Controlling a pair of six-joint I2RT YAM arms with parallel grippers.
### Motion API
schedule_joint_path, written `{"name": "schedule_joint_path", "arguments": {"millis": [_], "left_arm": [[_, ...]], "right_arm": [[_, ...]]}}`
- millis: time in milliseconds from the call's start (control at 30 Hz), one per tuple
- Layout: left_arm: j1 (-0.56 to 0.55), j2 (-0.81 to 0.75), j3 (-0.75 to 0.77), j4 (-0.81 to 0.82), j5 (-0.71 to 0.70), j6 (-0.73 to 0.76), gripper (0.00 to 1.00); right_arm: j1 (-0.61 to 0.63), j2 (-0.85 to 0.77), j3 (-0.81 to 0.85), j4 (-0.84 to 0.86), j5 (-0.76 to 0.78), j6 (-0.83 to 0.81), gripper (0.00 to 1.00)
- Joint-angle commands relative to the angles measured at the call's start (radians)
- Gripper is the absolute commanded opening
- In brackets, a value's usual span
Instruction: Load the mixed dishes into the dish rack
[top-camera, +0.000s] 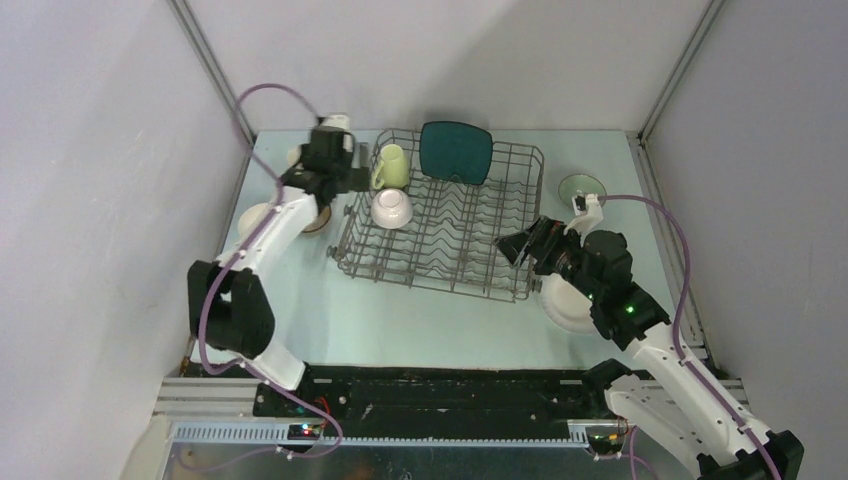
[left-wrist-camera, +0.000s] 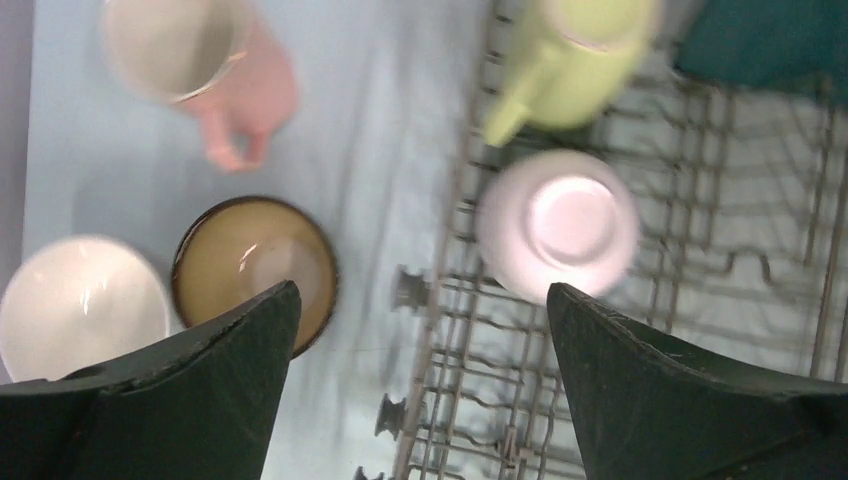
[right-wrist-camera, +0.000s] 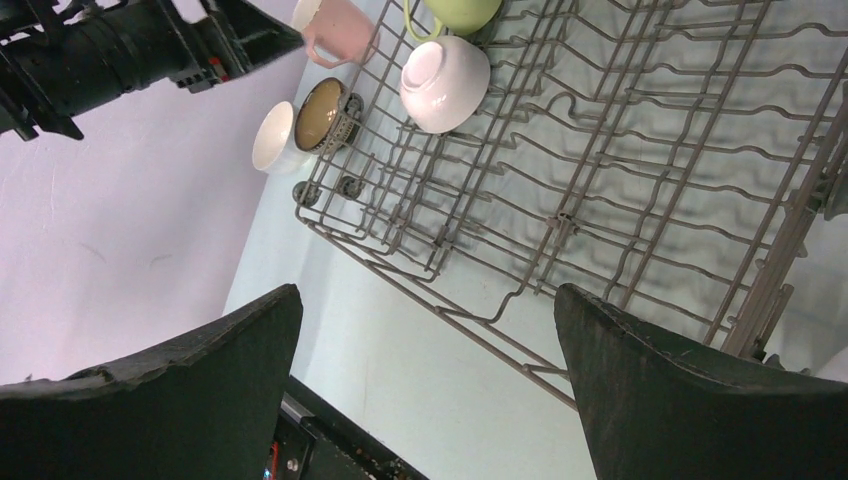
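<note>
Next, my left gripper will shift left in the top view and down around the pink cup's handle (left-wrist-camera: 236, 148), which juts clear toward the brown bowl.
The dish rack (top-camera: 450, 225) holds the teal square plate (top-camera: 455, 150) upright at the back, the yellow-green mug (top-camera: 392, 167) and an upturned white bowl (top-camera: 392, 208). My left gripper (top-camera: 340, 180) is open and empty, hovering above the rack's left edge (left-wrist-camera: 455, 300). Under it on the table are the dark brown bowl (left-wrist-camera: 255, 265), a white bowl (left-wrist-camera: 80, 305) and the pink cup (left-wrist-camera: 215, 70). My right gripper (top-camera: 515, 247) is open and empty above the rack's near right corner (right-wrist-camera: 600, 150). The white round plate (top-camera: 565, 305) lies under the right arm. The pale green bowl (top-camera: 581, 186) sits right of the rack.
Grey walls close in the table on the left, back and right. The black base rail (top-camera: 440, 390) runs along the near edge. In the right wrist view the left arm (right-wrist-camera: 130, 50) shows at the top left, above the pink cup (right-wrist-camera: 335, 30).
</note>
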Motion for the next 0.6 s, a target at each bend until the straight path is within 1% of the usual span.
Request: {"name": "schedule_joint_path", "arguments": {"millis": [0, 67, 100, 167, 233, 300, 333, 367, 400, 433, 467, 567], "left_arm": [[0.183, -0.085, -0.057, 0.001, 0.059, -0.351, 1.0], [0.225, -0.115, -0.102, 0.057, 0.057, -0.379, 1.0], [0.232, -0.125, -0.132, 0.104, 0.037, -0.367, 1.0], [0.25, -0.137, -0.147, 0.136, -0.004, -0.344, 1.0], [0.28, -0.112, -0.118, 0.124, -0.009, -0.329, 1.0], [0.306, -0.053, -0.058, 0.077, 0.003, -0.321, 0.98], [0.316, -0.011, -0.024, 0.067, 0.009, -0.319, 0.95], [0.33, 0.008, -0.011, 0.058, 0.013, -0.319, 0.92], [0.333, 0.045, 0.006, 0.06, 0.018, -0.319, 0.87], [0.36, 0.079, 0.012, 0.071, 0.029, -0.319, 0.85], [0.369, 0.096, 0.025, 0.075, 0.043, -0.323, 0.81], [0.391, 0.171, 0.053, 0.097, 0.054, -0.325, 0.75]], "right_arm": [[-0.003, -0.022, 0.014, 0.003, -0.011, -0.025, 0.99], [-0.003, -0.034, 0.014, -0.005, -0.015, -0.032, 1.0], [-0.003, -0.037, 0.011, -0.005, -0.014, -0.033, 0.99], [-0.003, -0.045, 0.009, -0.006, -0.01, -0.04, 1.0], [-0.004, -0.051, 0.008, -0.005, -0.007, -0.047, 1.0], [-0.005, -0.057, 0.008, -0.005, -0.002, -0.051, 1.0], [-0.005, -0.061, 0.008, -0.004, -0.001, -0.052, 1.0], [-0.006, -0.062, 0.008, -0.005, 0.003, -0.053, 1.0], [-0.006, -0.063, 0.008, -0.006, 0.004, -0.052, 1.0], [-0.006, -0.064, 0.008, -0.007, 0.007, -0.053, 1.0], [-0.007, -0.063, 0.008, -0.006, 0.007, -0.052, 0.99], [-0.007, -0.059, 0.008, -0.001, 0.004, -0.05, 1.0]]}}
